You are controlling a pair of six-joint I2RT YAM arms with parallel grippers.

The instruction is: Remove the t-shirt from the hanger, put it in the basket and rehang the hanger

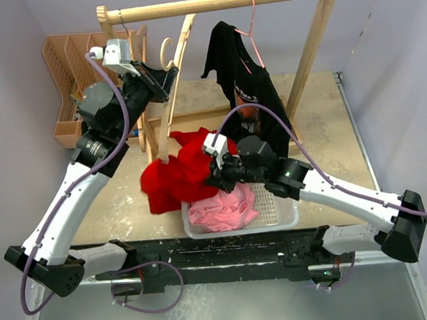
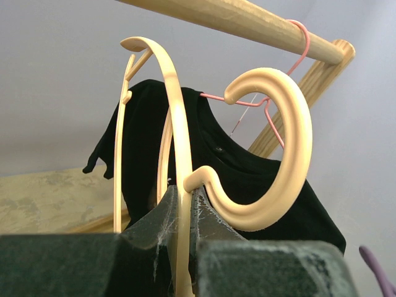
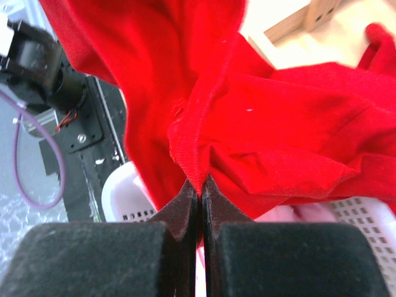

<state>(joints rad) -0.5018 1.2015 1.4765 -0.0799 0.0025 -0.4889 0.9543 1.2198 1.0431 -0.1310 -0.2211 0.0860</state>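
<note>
The part of the rack's bar [image 1: 165, 10] beside the pink hanger is empty. My left gripper will next carry the cream hanger [image 1: 179, 74] outward, put its hook over that part of the bar and let go.
A cream hanger [image 1: 179, 74] is held tilted on end by my left gripper [image 1: 168, 80], which is shut on it beside its hook [image 2: 291, 154]; the jaws pinch the hanger's body [image 2: 179, 154] in the left wrist view. The hanger's upper arm is bare. Its lower end is bare too, over the red t-shirt [image 1: 176, 173], which is bunched low by the basket. My right gripper [image 1: 216, 176] is shut on a fold of the red t-shirt [image 3: 278, 124], the jaws [image 3: 201, 185] pinching a seam.
A wooden rack [image 1: 217, 2] spans the back, with a black t-shirt [image 1: 249, 91] on a pink hanger [image 1: 252, 25]. A white basket [image 1: 279, 214] holding pink cloth [image 1: 224, 207] sits at the near edge. A tan organiser [image 1: 65, 75] stands at the back left.
</note>
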